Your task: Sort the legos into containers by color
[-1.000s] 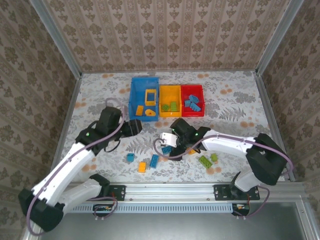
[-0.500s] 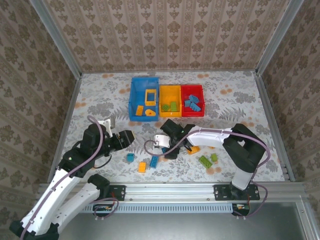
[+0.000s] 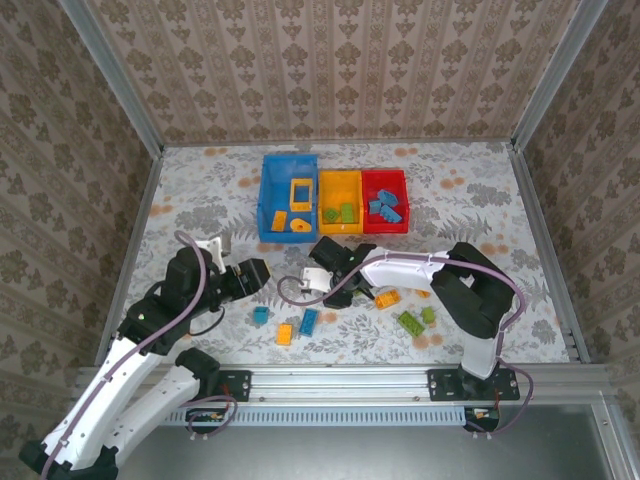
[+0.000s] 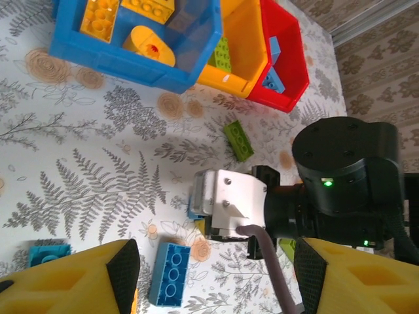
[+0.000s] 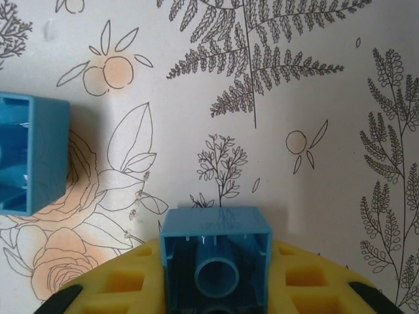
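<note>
My right gripper will lift off the tabletop next and take the blue lego outward over the red bin (image 3: pixel 385 213) to let go of it, since blue pieces are already there.
My right gripper (image 3: pixel 332 290) is down at the table's middle, shut on a blue lego (image 5: pixel 216 261) whose hollow underside faces the camera between the yellow pads (image 5: pixel 111 281). A second blue brick (image 5: pixel 29 154) lies just left of it. My left gripper (image 3: pixel 258 272) hovers open left of centre over a blue brick (image 4: pixel 169 275) and a teal one (image 4: pixel 49 252). The blue bin (image 3: pixel 288 208) holds orange pieces, the orange-yellow bin (image 3: pixel 340 214) green ones, and the red bin (image 3: pixel 385 213) blue ones.
Loose legos lie near the front edge: a small blue one (image 3: pixel 261 315), an orange one (image 3: pixel 284 333), a blue one (image 3: pixel 308 320), an orange one (image 3: pixel 386 298) and a green one (image 3: pixel 409 322). The right arm's white camera mount (image 4: pixel 229 203) sits close in front of my left gripper.
The right gripper shifted left and closed on the blue brick. The left arm drew back toward the near left during the last second and then held still.
</note>
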Robot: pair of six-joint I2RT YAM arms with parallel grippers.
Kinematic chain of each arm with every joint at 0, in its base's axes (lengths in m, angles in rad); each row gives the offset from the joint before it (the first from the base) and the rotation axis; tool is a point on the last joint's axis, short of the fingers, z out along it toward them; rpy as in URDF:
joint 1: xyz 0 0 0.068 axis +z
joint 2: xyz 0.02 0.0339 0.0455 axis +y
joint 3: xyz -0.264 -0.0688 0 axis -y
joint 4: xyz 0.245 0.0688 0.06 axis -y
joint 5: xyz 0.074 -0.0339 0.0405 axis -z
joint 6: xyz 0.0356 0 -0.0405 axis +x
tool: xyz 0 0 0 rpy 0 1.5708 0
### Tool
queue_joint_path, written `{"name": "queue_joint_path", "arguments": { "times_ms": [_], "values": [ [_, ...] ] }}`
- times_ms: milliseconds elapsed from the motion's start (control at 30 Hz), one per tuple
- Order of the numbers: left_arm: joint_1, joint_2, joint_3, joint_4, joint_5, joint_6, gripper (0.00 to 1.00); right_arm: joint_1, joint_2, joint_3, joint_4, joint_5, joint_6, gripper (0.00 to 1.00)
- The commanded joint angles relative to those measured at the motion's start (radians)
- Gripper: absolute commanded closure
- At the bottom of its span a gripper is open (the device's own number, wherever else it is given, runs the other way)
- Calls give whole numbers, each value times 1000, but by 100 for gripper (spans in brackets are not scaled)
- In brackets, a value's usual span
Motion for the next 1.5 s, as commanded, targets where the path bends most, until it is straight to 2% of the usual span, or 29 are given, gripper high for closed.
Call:
{"name": "queue_joint_path", "arguments": {
  "times_ms": [0, 100, 267, 400, 533, 833, 1233, 1333, 1467],
  "values": [
    [5, 14, 0, 86, 32, -26, 34, -38, -83, 39, -30, 36, 52, 78],
    [5, 56, 22, 133, 48, -27, 34, -118, -165, 54, -12, 15, 118, 79],
    [-6, 174, 82, 204, 76, 15, 34, -305, -246, 72, 43, -65, 263, 80],
    [-40, 295, 156, 225, 87, 72, 34, -431, -218, 119, 69, -132, 394, 80],
    [-84, 394, 215, 243, 69, 105, 35, -514, -120, 217, 22, -164, 499, 81],
    [-134, 504, 265, 251, 40, 130, 35, -594, 75, 361, -75, -156, 609, 83],
    [-148, 513, 260, 211, 28, 140, 35, -624, 222, 476, -116, -184, 663, 79],
    [-148, 512, 261, 193, 13, 141, 35, -624, 242, 496, -101, -181, 678, 72],
    [-149, 515, 266, 149, -5, 147, 35, -623, 235, 502, -74, -185, 692, 50]
  ]
}}
